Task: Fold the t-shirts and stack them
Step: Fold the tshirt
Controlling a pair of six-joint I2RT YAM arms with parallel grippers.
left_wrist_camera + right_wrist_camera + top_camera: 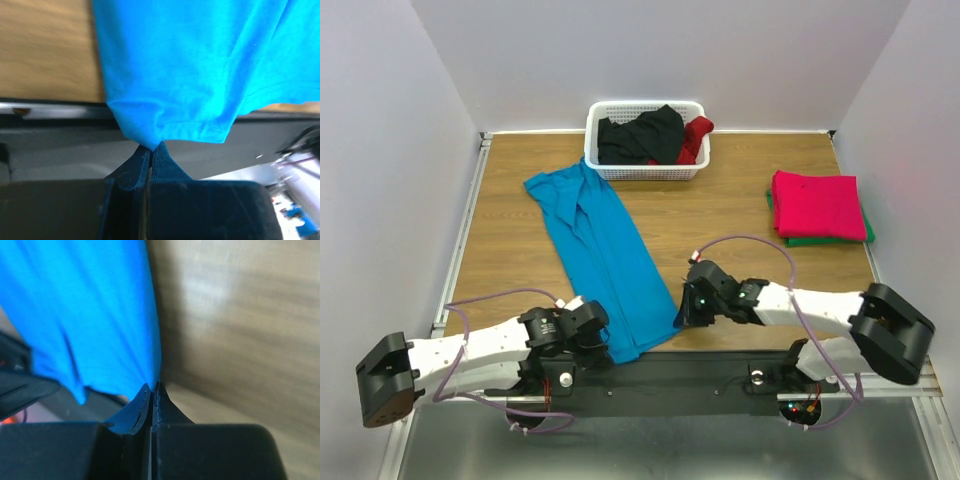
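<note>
The turquoise-blue t-shirt is stretched out in a long piece. My left gripper will next carry the t-shirt's near corner outward and let go of it on the t-shirt's middle.
The turquoise-blue t-shirt lies as a long strip from the basket toward the near edge. My left gripper is shut on its near left corner. My right gripper is shut on its near right edge. A folded magenta-red shirt lies on a folded green shirt at the right. A black shirt and a dark red shirt sit in the white lattice basket.
The basket stands at the back centre of the wooden table. A dark metal rail runs along the near edge under the arms. White walls close the left, right and back sides.
</note>
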